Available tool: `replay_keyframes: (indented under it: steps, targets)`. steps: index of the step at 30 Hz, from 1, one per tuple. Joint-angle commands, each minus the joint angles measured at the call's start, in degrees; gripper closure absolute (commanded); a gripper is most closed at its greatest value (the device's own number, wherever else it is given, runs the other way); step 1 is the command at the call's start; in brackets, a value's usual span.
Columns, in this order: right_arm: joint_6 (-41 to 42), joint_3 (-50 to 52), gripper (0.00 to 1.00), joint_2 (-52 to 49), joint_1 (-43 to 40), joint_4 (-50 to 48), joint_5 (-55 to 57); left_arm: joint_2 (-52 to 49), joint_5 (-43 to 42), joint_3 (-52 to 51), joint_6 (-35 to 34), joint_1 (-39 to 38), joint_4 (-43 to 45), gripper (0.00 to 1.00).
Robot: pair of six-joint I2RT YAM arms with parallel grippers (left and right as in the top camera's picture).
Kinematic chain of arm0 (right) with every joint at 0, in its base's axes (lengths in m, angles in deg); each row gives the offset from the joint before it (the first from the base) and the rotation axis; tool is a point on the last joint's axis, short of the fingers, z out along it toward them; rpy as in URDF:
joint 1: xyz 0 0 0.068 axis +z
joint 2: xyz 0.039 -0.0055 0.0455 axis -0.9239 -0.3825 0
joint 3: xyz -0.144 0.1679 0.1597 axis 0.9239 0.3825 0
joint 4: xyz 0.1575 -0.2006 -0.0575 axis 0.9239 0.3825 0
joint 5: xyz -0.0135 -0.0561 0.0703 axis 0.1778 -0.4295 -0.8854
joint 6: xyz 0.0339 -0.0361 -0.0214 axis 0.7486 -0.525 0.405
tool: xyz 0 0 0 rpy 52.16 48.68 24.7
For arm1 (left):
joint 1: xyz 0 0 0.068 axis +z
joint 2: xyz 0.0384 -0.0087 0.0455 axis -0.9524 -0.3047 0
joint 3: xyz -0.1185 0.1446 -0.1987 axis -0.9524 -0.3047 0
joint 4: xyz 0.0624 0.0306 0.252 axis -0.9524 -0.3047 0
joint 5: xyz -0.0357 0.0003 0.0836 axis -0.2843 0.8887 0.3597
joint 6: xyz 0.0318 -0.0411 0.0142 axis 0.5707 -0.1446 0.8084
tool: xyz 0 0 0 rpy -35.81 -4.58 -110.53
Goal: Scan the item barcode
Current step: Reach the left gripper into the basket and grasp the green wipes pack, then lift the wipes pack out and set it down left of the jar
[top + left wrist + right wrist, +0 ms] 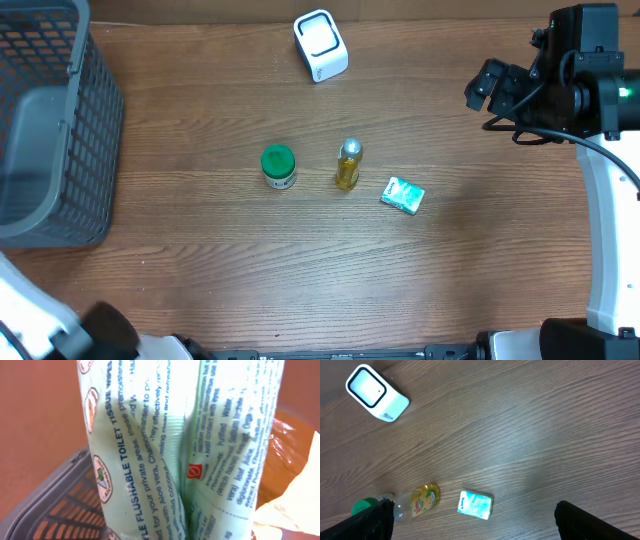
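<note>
My left gripper should swing to the right in the overhead view and bring the pack down between basket and jar, then release it, because that tabletop is bare.
A pale green pack of flushable wipes (175,445) fills the left wrist view, upright and creased down its middle, with printed text facing the camera. It hangs above the grey basket (55,510). My left gripper is shut on it, its fingers hidden behind the pack. The white scanner (321,45) stands at the table's back centre. My right gripper (472,510) is wide open and holds nothing. It hovers high at the right (487,88), looking down on a small teal tissue pack (475,505).
A green-lidded jar (278,166), a yellow bottle (347,165) and the teal tissue pack (403,195) stand in a row mid-table. The grey mesh basket (50,120) occupies the left edge.
</note>
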Motion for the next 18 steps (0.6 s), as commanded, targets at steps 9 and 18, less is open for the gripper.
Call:
replay_keyframes:
  steps: [9,18]
  targets:
    - [0.39,0.04,0.00,0.42,-0.11,-0.37,-0.07,4.59,5.42,-2.08,-8.68,-23.56,-14.73,0.96]
    - [0.39,0.04,0.00,0.42,-0.11,-0.37,-0.07,4.22,11.54,-25.42,-16.90,-38.64,-4.42,0.96]
